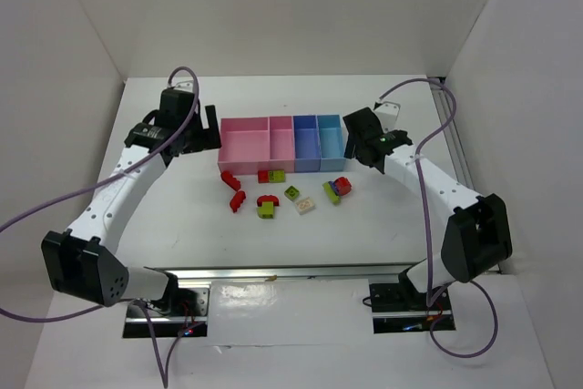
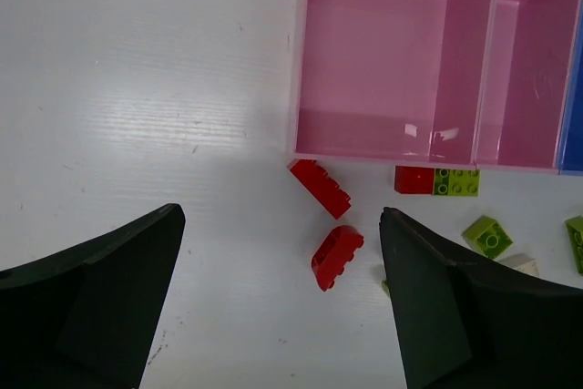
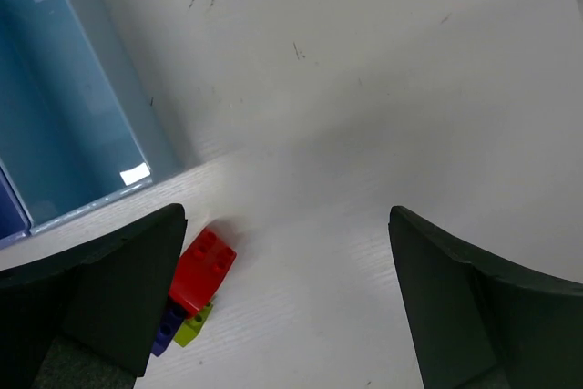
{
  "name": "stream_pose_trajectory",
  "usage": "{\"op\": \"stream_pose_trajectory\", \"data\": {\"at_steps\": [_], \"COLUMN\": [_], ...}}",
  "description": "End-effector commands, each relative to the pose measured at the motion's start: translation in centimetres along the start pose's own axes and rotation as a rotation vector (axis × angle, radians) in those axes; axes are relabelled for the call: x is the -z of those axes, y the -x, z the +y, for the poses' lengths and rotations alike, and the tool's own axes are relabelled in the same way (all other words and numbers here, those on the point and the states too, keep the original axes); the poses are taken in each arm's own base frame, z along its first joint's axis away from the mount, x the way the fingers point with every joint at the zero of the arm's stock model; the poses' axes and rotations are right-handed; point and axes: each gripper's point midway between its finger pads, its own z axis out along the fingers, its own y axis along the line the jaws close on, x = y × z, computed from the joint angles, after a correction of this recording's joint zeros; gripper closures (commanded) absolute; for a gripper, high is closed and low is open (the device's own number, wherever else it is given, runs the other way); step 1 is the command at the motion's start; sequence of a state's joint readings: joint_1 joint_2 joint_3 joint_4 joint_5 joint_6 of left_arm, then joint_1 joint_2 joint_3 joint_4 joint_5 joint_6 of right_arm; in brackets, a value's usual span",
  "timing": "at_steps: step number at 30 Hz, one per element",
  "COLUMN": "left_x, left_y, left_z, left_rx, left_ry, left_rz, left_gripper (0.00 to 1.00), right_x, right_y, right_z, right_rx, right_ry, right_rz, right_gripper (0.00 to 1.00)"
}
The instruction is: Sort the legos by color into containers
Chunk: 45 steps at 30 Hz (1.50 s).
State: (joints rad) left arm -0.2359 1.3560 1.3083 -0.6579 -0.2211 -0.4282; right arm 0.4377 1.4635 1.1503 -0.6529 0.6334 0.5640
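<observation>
The curved red lego lies below, back and to the left gripper's right in the top view, so the left gripper should go down that way with its fingers astride the lego.
The joined containers stand mid-table: two pink bins, a periwinkle blue bin and a light blue bin, all empty. The legos lie in front: two red bricks, a red-and-green pair, a red-on-green clump, a green brick, a cream brick and a red-blue-green clump. My left gripper is open beside the pink bin's left end; the left wrist view shows the red bricks below. My right gripper is open right of the light blue bin.
White walls enclose the table on three sides. In the right wrist view the open gripper hangs over bare table, with the light blue bin at left and the red-blue-green clump by the left finger.
</observation>
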Motion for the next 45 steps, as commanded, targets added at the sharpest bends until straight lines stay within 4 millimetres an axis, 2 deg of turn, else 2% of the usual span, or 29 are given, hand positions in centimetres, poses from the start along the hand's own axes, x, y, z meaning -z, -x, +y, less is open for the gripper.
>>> {"op": "stream_pose_trajectory", "data": {"at_steps": [1,5,10,13,14,15,18,22,25,27,28,30,34,37,41,43,45], "left_x": [1.6,2.2,2.0,2.2,2.2,2.3,2.3,1.4,-0.3,-1.1,-1.8,-2.7,-3.9,-4.9,-6.2,-6.8,-7.1], "left_y": [0.2,-0.8,-4.4,-7.0,-7.8,-8.7,-11.1,-13.3,-15.5,-15.5,-16.4,-16.8,-16.8,-17.8,-18.9,-19.7,-19.6], "left_z": [-1.3,-2.4,-3.8,-4.4,-4.4,-5.1,-6.2,-6.0,-5.2,-5.7,-5.1,-4.4,-5.5,-5.4,-5.1,-4.7,-4.7], "left_rx": [-0.016,-0.028,-0.069,-0.077,-0.08,-0.1,-0.148,-0.146,-0.127,-0.123,-0.138,-0.146,-0.151,-0.154,-0.146,-0.147,-0.15], "left_ry": [-0.066,-0.097,-0.114,-0.113,-0.11,-0.135,-0.15,-0.098,-0.059,-0.067,-0.033,0.021,-0.019,-0.037,-0.021,-0.008,0.002], "left_rz": [-0.039,-0.033,0.038,0.093,0.115,0.135,0.178,0.208,0.242,0.231,0.254,0.259,0.268,0.304,0.35,0.384,0.383], "left_gripper": [0.01,0.01,0.01,0.01,0.03,0.03,0.03,0.03,0.06,0.14,0.18,0.2,0.27,0.29,0.43,0.48,0.51], "right_x": [0.5,0.9,1.8,3.2,3.3,4.1,4.5,4.4,4.1,4.0,3.7,3.7,3.4,3.0,2.5,2.4,2.2], "right_y": [-0.1,-0.9,-0.6,-0.1,-0.7,-0.1,-0.4,-0.3,-0.1,0.2,0.2,0.3,0.5,0.1,0.1,0.3,0.1], "right_z": [-0.6,-0.5,-0.5,-0.2,-0.4,-0.8,-1.1,-1.7,-1.8,-1.8,-1.5,-1.7,-1.7,-1.7,-1.6,-1.6,-1.6], "right_rx": [-0.055,-0.047,-0.053,-0.087,-0.091,-0.117,-0.138,-0.167,-0.17,-0.16,-0.155,-0.158,-0.161,-0.155,-0.124,-0.114,-0.098], "right_ry": [-0.007,0.01,0.05,0.126,0.138,0.161,0.19,0.163,0.147,0.136,0.132,0.116,0.101,0.096,0.075,0.067,0.062], "right_rz": [0.005,0.031,-0.001,-0.05,-0.05,-0.081,-0.101,-0.123,-0.134,-0.139,-0.134,-0.132,-0.144,-0.138,-0.133,-0.138,-0.132], "right_gripper": [0.01,0.01,0.01,0.01,0.01,0.01,0.01,0.01,0.01,0.01,0.01,0.01,0.01,0.01,0.01,0.01,0.01]}}
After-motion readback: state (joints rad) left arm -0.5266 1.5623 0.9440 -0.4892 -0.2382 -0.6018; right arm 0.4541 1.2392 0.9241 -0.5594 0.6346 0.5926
